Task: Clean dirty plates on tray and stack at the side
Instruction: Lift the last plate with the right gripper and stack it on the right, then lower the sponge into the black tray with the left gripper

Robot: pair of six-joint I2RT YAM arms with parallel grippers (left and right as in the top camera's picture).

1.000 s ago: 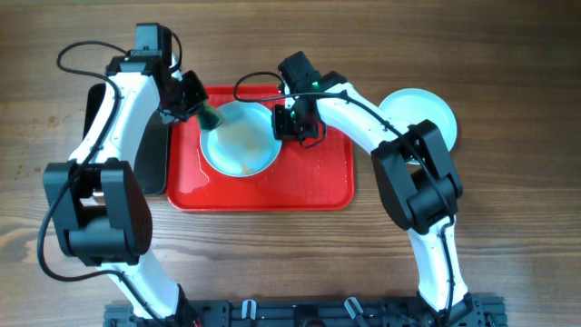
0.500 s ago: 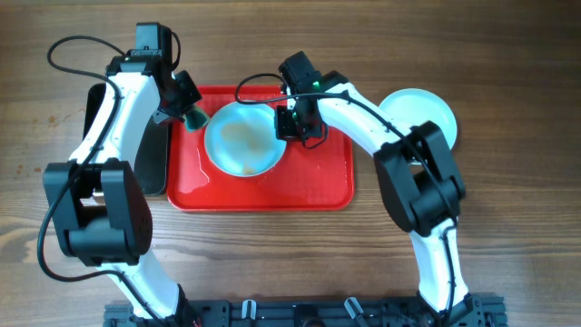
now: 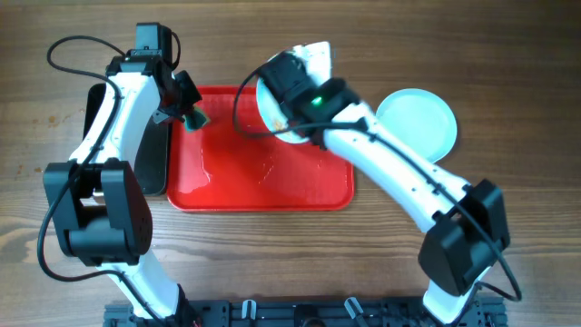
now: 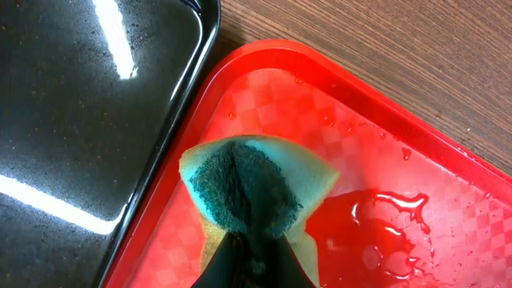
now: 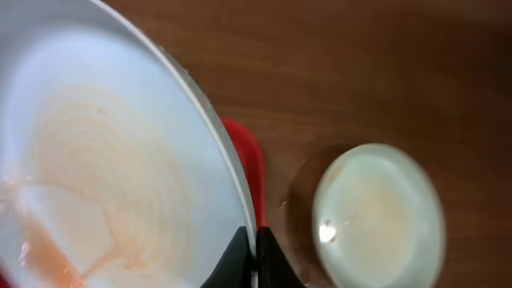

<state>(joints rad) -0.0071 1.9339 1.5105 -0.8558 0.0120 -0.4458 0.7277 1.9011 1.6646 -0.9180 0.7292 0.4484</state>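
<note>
The other plate (image 3: 418,125) (image 5: 379,216) lies below my right gripper and to its right in the overhead view. My right gripper carries the held plate over next, lowers it on top and lets go.
My right gripper (image 3: 283,95) is shut on the rim of a sauce-streaked plate (image 3: 270,107) and holds it tilted above the back edge of the red tray (image 3: 263,186). In the right wrist view the fingers (image 5: 256,250) pinch that plate's (image 5: 104,176) rim. Another plate (image 3: 416,123) lies on the table to the tray's right, and it also shows in the right wrist view (image 5: 376,216). My left gripper (image 3: 188,113) is shut on a green sponge (image 4: 252,188) over the tray's wet back left corner (image 4: 384,152).
A black tray (image 3: 150,145) lies against the red tray's left side, and it also shows in the left wrist view (image 4: 88,120). Water pools on the red tray's floor (image 4: 376,232). Bare wooden table lies around both trays.
The right gripper has lifted the dirty plate off the tray floor, up and toward the back right. The left gripper drew the sponge back to the left, then stayed.
</note>
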